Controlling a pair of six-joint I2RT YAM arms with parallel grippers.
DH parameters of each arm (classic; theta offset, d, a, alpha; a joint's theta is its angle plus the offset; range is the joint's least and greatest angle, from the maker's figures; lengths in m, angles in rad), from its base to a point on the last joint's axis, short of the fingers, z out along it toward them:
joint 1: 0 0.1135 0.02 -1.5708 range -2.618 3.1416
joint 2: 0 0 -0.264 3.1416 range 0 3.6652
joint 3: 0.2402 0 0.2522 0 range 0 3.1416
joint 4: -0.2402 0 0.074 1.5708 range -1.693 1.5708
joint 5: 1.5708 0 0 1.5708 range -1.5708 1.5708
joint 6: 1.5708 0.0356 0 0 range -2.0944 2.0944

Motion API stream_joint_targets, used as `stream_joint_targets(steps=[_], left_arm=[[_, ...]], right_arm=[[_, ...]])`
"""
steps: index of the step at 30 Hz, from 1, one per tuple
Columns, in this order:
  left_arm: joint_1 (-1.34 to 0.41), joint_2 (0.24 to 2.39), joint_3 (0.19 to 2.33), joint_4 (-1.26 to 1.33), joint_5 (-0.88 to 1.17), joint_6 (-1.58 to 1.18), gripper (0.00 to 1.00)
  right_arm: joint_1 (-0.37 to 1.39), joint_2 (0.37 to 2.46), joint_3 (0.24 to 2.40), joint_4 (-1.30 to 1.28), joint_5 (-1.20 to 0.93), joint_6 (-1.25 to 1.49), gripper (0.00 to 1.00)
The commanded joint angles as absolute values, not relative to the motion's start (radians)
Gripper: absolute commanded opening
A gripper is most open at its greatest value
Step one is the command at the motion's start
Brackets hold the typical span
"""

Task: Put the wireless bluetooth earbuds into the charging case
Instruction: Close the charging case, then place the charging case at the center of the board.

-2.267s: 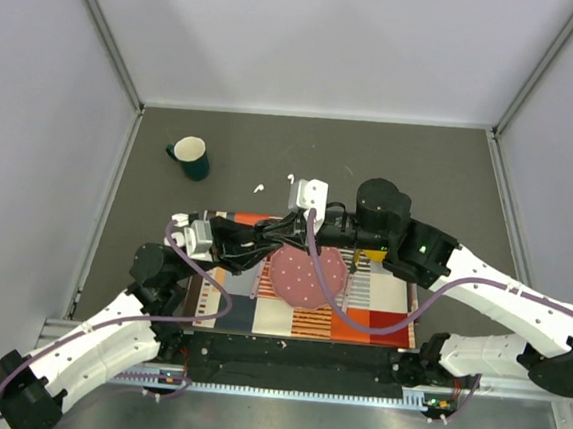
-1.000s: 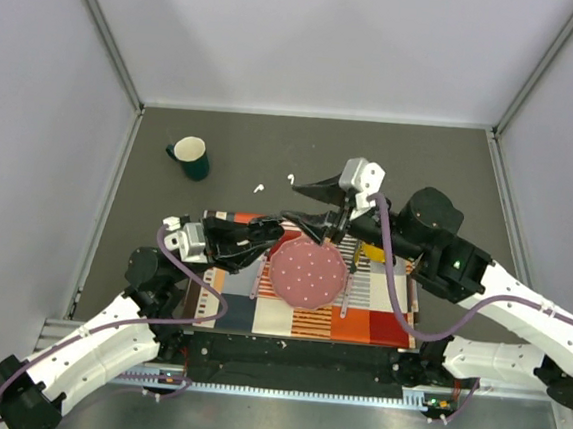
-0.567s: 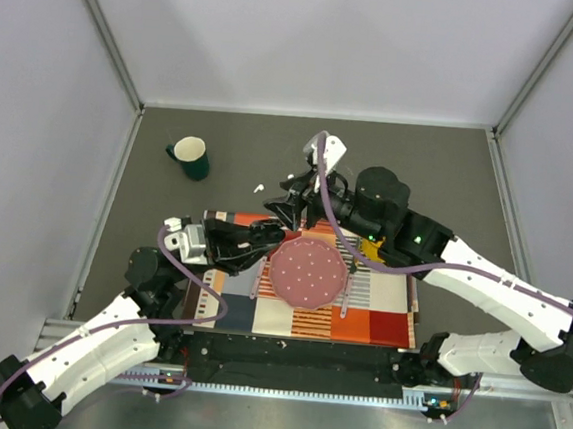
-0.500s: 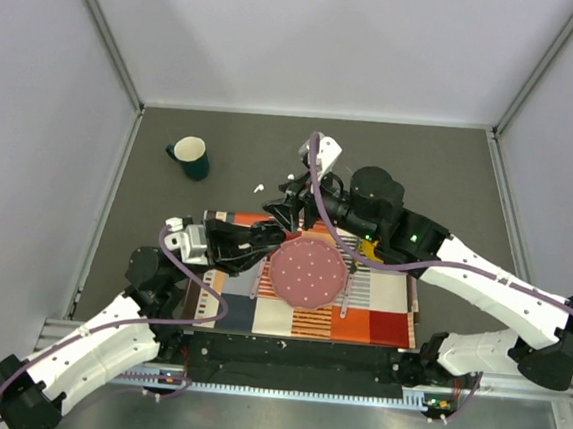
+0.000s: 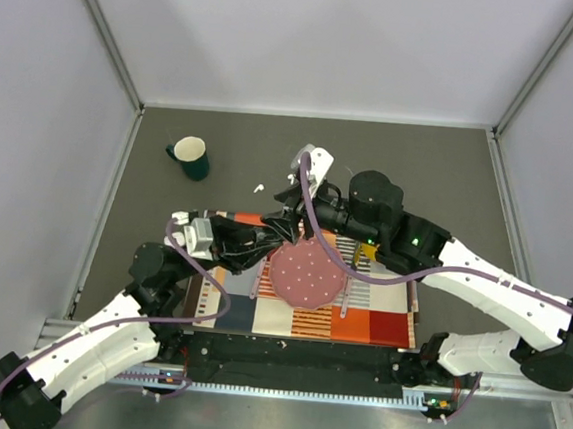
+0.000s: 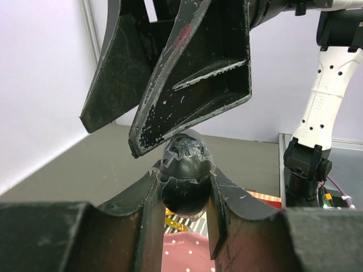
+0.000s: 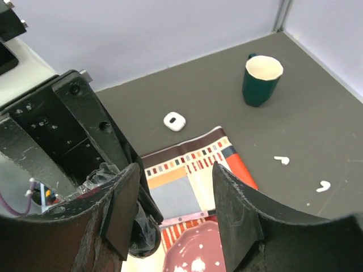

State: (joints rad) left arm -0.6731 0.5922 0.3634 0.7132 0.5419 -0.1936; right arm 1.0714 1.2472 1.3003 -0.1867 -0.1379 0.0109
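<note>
My left gripper should next move outward past the mat's far edge, tilt downward and lower to release the black object on the tabletop, because that part of the tabletop is bare.
My left gripper point(image 6: 185, 180) is shut on a small black oval object point(image 6: 187, 161) wrapped in clear film, held above the mat; from above this gripper point(image 5: 264, 239) is at the mat's far left. My right gripper point(image 7: 178, 209) is open. Its fingers point(image 6: 193, 73) hang just over the black object point(image 7: 139, 241), which sits beside one pad. Two white earbuds point(image 7: 282, 160) point(image 7: 323, 186) lie apart on the dark table. From above, one earbud point(image 5: 258, 186) shows beyond the mat. The white charging case point(image 7: 174, 120) rests on the table past the mat's corner.
A dark green mug point(image 5: 189, 156) point(image 7: 261, 79) stands at the far left. A patterned mat point(image 5: 379, 303) holds a pink dotted plate point(image 5: 306, 274) and a small yellow item point(image 5: 369, 250). The right gripper point(image 5: 288, 215) crowds the left gripper over the mat's far edge.
The right gripper moved a little away from the left gripper and opened its jaws. The left gripper kept hold of the black object.
</note>
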Motion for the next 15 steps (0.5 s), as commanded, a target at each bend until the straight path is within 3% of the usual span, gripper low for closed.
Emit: stream_joint_targets(steps=[1, 5, 7, 11, 15], left_arm=[[-0.672, 0.597, 0.454, 0.692, 0.460, -0.219, 0.00], [-0.672, 0.621, 0.506, 0.560, 0.407, -0.241, 0.00], [-0.670, 0.653, 0.552, 0.470, 0.400, -0.258, 0.00], [-0.651, 0.770, 0.650, 0.324, 0.396, -0.307, 0.00], [-0.583, 0.914, 0.693, 0.354, 0.419, -0.502, 0.00]], right_arm=[[1.092, 1.220, 1.261, -0.207, -0.037, 0.034, 0.57], [1.085, 1.186, 1.236, -0.144, 0.284, 0.066, 0.65], [1.063, 1.158, 1.221, -0.126, 0.337, 0.098, 0.71], [0.930, 1.102, 1.184, -0.129, 0.279, 0.251, 0.73], [0.862, 1.026, 1.131, -0.156, 0.259, 0.328, 0.73]])
